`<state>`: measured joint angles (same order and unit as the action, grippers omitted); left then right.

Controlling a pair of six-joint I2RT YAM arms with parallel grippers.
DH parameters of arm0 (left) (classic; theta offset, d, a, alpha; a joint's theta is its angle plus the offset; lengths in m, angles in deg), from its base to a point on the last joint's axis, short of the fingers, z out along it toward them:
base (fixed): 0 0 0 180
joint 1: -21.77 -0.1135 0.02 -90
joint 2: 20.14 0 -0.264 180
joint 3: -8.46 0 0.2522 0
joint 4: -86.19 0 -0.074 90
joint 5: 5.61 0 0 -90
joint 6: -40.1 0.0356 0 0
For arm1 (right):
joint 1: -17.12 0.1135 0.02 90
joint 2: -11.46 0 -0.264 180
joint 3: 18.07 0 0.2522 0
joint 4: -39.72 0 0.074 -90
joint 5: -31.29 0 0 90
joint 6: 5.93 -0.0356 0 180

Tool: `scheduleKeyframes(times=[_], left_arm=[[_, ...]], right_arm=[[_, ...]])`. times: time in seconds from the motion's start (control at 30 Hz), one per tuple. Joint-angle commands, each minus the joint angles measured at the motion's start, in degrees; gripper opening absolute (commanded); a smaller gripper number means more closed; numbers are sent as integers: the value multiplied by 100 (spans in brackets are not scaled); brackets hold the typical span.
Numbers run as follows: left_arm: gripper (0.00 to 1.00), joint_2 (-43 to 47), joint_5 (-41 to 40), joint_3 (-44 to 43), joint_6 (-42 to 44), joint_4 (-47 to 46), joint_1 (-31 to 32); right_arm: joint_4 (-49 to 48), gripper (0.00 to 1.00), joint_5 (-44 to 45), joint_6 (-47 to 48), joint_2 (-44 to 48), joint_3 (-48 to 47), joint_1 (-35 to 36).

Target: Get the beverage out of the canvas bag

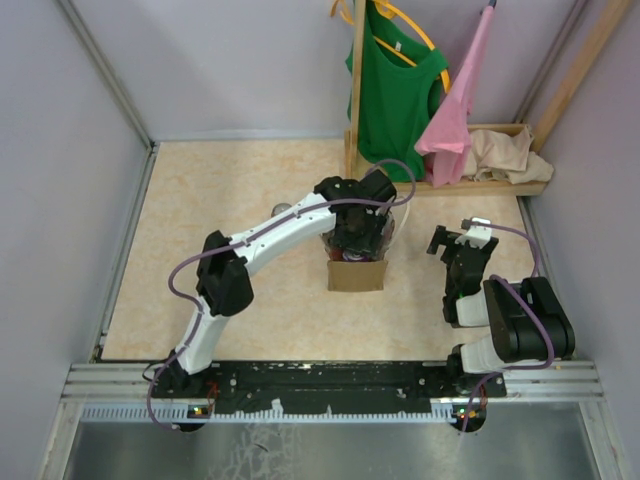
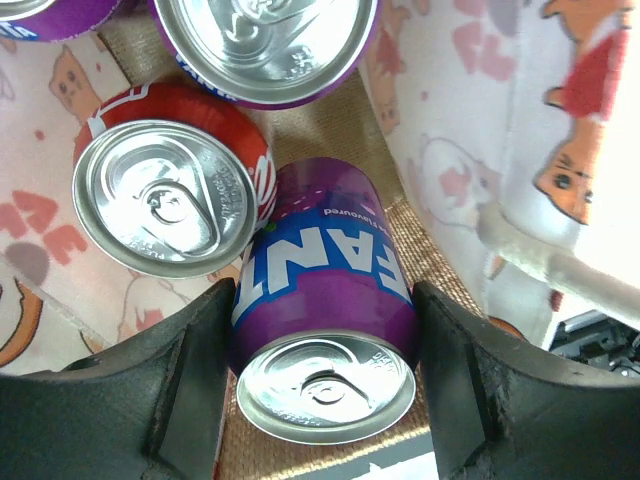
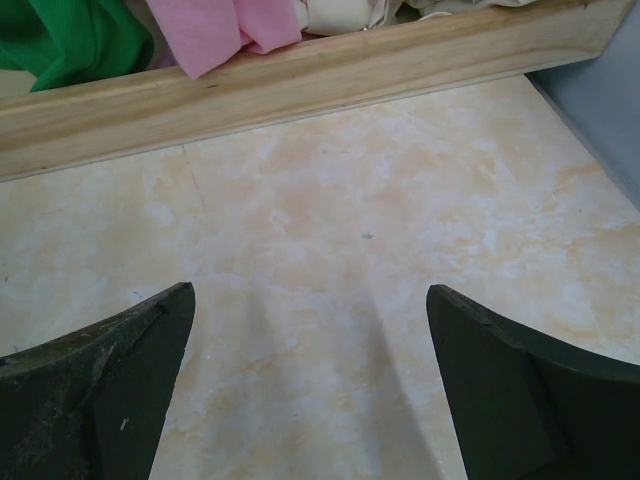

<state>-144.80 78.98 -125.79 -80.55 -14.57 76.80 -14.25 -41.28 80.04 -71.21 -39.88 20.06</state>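
I will take my left gripper up, left in the top view, then down to bare tabletop past the lone can, where I have room to release.
The tan-brown canvas bag (image 1: 356, 275) stands mid-table. My left gripper (image 1: 358, 235) reaches down into its open top. In the left wrist view my left gripper (image 2: 323, 335) has its black fingers (image 2: 190, 385) pressed against both sides of a purple Fanta can (image 2: 325, 270) that stands on the bag's woven floor (image 2: 372, 125). A red can (image 2: 175, 190) and another purple can (image 2: 265, 40) stand beside it. The cat-print lining (image 2: 470, 110) and a white handle (image 2: 560, 268) show to the right. My right gripper (image 1: 462, 238) is open and empty over the bare table (image 3: 330, 240).
A wooden rack (image 1: 357, 90) at the back right holds a green shirt (image 1: 395, 95) and a pink cloth (image 1: 455, 110). A beige cloth (image 1: 510, 155) lies on its base rail (image 3: 300, 80). Grey walls bound the table on three sides.
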Motion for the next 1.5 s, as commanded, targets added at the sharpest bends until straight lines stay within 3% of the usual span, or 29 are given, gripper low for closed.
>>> scheduleKeyframes(times=[0.0,0.53,0.9,1.13,1.47], left_arm=[[0,419,296,-334,333,103,35],[0,654,330,-1462,1195,646,70],[0,1625,-1108,-1534,1872,-439,8],[0,2148,-1126,-1628,2162,-1130,-737],[0,2904,-1928,-831,2346,-1378,-2270]], right_arm=[[-347,99,67,56,-3,-153,-4],[-348,99,65,53,-3,-153,-4],[-347,99,64,57,-3,-153,-4],[-347,99,63,53,-3,-153,-8],[-349,99,63,59,-3,-153,-6]])
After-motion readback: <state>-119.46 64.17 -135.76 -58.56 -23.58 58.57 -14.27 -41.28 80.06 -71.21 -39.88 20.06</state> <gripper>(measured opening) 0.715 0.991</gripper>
